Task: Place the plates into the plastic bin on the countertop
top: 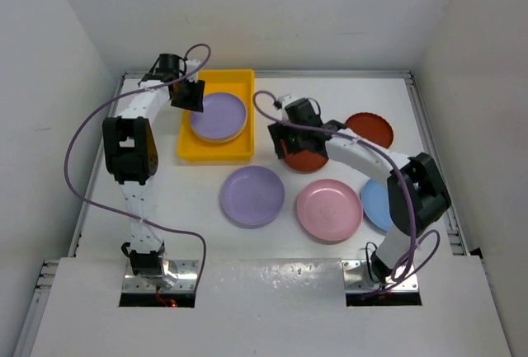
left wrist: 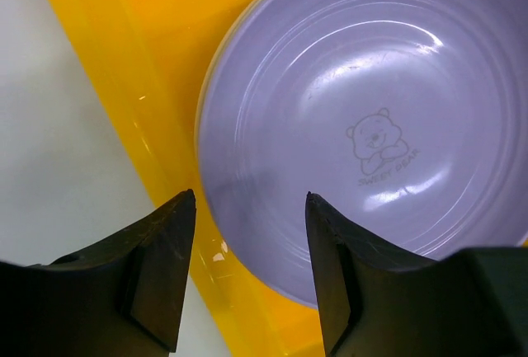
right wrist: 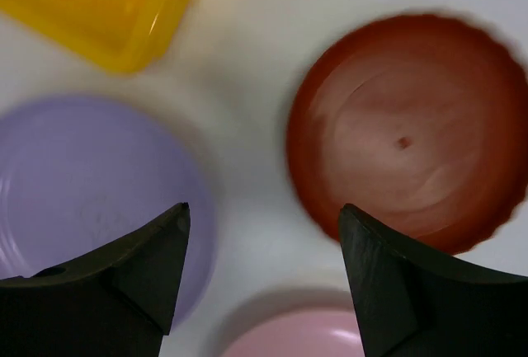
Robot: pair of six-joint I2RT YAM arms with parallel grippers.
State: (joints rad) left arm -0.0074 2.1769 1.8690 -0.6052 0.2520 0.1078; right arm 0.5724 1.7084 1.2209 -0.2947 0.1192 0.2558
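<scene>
My right gripper moves down and back next, closing on the lavender plate's rim facing the pink plate, since bare countertop beside it fits a finger.
The yellow plastic bin [top: 191,149] stands at the back left with a lavender plate [top: 219,116] on top inside it. My left gripper [top: 188,93] is open and empty above the bin's left wall; in the left wrist view its jaws [left wrist: 250,200] straddle the rim of that plate [left wrist: 371,126] and the bin floor [left wrist: 140,60]. My right gripper [top: 283,141] is open and empty above a brown-red plate [top: 307,162]. In the right wrist view it [right wrist: 264,213] hovers over bare countertop between a brown-red plate [right wrist: 408,134], a lavender plate [right wrist: 91,184] and a pink plate [right wrist: 297,336].
On the white countertop [top: 190,200] lie a lavender plate [top: 252,195], a pink plate [top: 329,209], a blue plate [top: 378,204] partly under the right arm, and a second brown-red plate [top: 370,130]. Metal rails edge the table. The bin's corner [right wrist: 99,2] shows in the right wrist view.
</scene>
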